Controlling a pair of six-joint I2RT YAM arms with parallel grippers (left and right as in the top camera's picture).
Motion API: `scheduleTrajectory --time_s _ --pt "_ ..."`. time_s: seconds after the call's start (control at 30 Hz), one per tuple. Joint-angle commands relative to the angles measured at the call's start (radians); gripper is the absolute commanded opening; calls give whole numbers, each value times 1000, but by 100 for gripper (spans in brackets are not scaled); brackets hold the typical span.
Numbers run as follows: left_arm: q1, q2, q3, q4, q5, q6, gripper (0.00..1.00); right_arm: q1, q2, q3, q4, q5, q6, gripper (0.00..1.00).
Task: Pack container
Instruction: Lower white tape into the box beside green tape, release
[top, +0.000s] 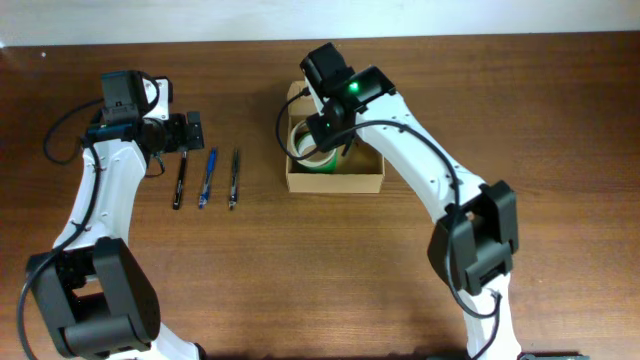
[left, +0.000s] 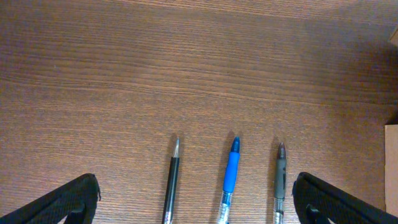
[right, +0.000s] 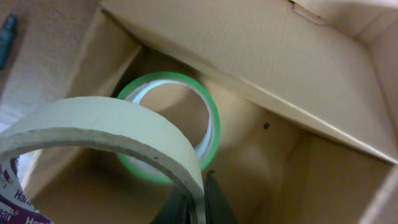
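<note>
The beige masking tape roll hangs from my right gripper above the green tape roll (right: 211, 112) inside the box. Next I will lower it and release it on top.
The tan cardboard container (top: 352, 180) stands open at the table's middle, its flap lid up at the back. My right gripper (right: 198, 202) is inside it, shut on a beige masking tape roll (right: 106, 127) held over a green tape roll (right: 211, 112) lying on the box floor (right: 298, 180). Both rolls show from overhead at the box's left end (top: 305, 152). My left gripper (left: 198, 202) is open above three pens: a black pen (left: 172, 180), a blue pen (left: 231, 174) and a grey pen (left: 280, 180), which lie side by side left of the box (top: 207, 177).
The box wall shows at the right edge of the left wrist view (left: 392, 168). A dark pen tip (right: 7, 37) lies on the wood outside the box's left wall. The right arm reaches over the box from the front right.
</note>
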Motion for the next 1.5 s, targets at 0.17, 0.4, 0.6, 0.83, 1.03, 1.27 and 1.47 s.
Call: scheduleTrajectory --time_s 0.17,0.4,0.6,0.83,1.03,1.27,1.47 --pt "4 13 17 0 -3 19 99 -32 71 -3 42 27 -4 4" --pt "4 13 17 0 -3 19 99 -41 82 -4 65 26 -4 4" --pt "4 13 17 0 -3 19 99 -40 82 -4 74 8 -2 3" --pt "4 13 17 0 -3 19 99 -41 82 -4 73 11 0 4" --pt "4 13 17 0 -3 19 99 -18 82 -4 55 8 0 42" --pt "4 13 17 0 -3 19 99 -13 79 40 -16 21 0 44" --pt "4 13 17 0 -3 19 99 -50 28 311 -237 95 -5 43"
